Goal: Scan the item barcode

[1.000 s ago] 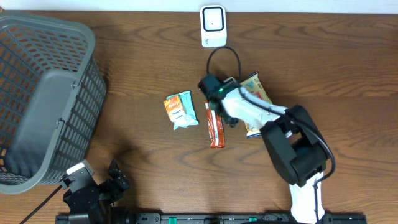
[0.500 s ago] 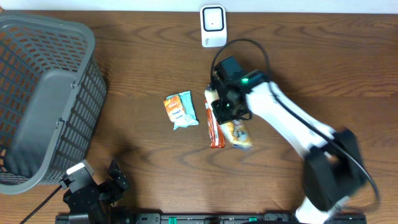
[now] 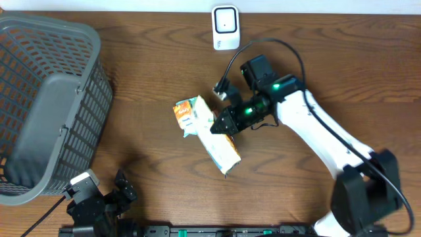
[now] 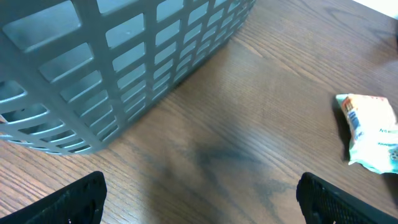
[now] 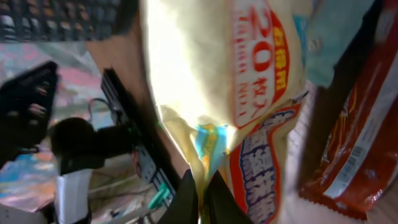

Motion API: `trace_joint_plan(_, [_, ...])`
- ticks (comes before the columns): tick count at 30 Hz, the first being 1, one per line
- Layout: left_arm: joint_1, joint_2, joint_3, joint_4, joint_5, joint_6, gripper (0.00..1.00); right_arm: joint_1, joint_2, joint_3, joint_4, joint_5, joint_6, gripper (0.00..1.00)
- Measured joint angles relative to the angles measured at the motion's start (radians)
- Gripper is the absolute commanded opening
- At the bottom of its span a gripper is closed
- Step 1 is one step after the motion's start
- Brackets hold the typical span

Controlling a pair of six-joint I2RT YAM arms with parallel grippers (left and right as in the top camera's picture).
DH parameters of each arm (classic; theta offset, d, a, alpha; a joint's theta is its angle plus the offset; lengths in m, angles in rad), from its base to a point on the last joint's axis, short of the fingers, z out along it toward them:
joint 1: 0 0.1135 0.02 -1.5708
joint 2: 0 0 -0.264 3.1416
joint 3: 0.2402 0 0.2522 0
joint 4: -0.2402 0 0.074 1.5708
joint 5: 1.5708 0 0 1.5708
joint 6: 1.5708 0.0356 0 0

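I will next lower my right gripper to the middle of the table and let go of the cream and yellow packet (image 3: 221, 147) there, because that spot is below it, next to the teal packet.
My right gripper (image 3: 224, 122) is shut on the edge of a cream and yellow snack packet (image 3: 221, 147), which hangs tilted above the table's middle. In the right wrist view the fingertips (image 5: 188, 194) pinch the packet (image 5: 205, 68) along its seam. A red snack bar (image 5: 357, 149) lies under it on the table and is hidden in the overhead view. A teal packet and a small orange one lie just left of the held one. The white scanner (image 3: 225, 27) stands at the table's far edge. My left gripper (image 4: 205, 208) is open over bare wood at the front left.
A grey plastic basket (image 3: 46, 99) fills the table's left side, and its wall (image 4: 124, 68) rises close in front of the left gripper. The teal packet (image 4: 372, 130) shows at the right edge of the left wrist view. A black cable (image 3: 263, 46) loops above the right arm.
The right gripper closed on the cream packet, lifted it from the right of the red bar and swung it left and forward over the bar. The left arm stayed still.
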Motion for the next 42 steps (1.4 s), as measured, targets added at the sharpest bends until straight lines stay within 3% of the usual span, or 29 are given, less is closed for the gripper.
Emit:
trace_joint_plan(10, [0.0,0.0,0.0,0.0,0.0,0.0,0.98,-0.051,0.131,-0.02,0.008,0.11,-0.048,0.01])
trace_joint_plan(14, [0.0,0.0,0.0,0.0,0.0,0.0,0.98,-0.074,0.119,-0.02,0.008,0.153,-0.053,0.11])
trace_joint_plan(15, [0.0,0.0,0.0,0.0,0.0,0.0,0.98,-0.079,0.113,-0.02,0.008,0.165,-0.054,0.19])
trace_joint_plan(17, [0.0,0.0,0.0,0.0,0.0,0.0,0.98,-0.082,0.098,-0.02,0.006,0.193,-0.055,0.45])
trace_joint_plan(21, [0.0,0.0,0.0,0.0,0.0,0.0,0.98,-0.076,0.078,-0.019,0.002,0.224,-0.061,0.82])
trace_joint_plan(24, [0.0,0.0,0.0,0.0,0.0,0.0,0.98,-0.053,0.077,-0.019,0.001,0.238,-0.065,0.99])
trace_joint_plan(31, [0.0,0.0,0.0,0.0,0.0,0.0,0.98,0.017,0.077,-0.019,0.003,0.27,-0.072,0.98])
trace_joint_plan(34, [0.0,0.0,0.0,0.0,0.0,0.0,0.98,0.043,0.077,-0.019,0.005,0.28,-0.071,0.88])
trace_joint_plan(42, [0.0,0.0,0.0,0.0,0.0,0.0,0.98,0.066,0.077,-0.036,0.03,0.29,-0.077,0.25])
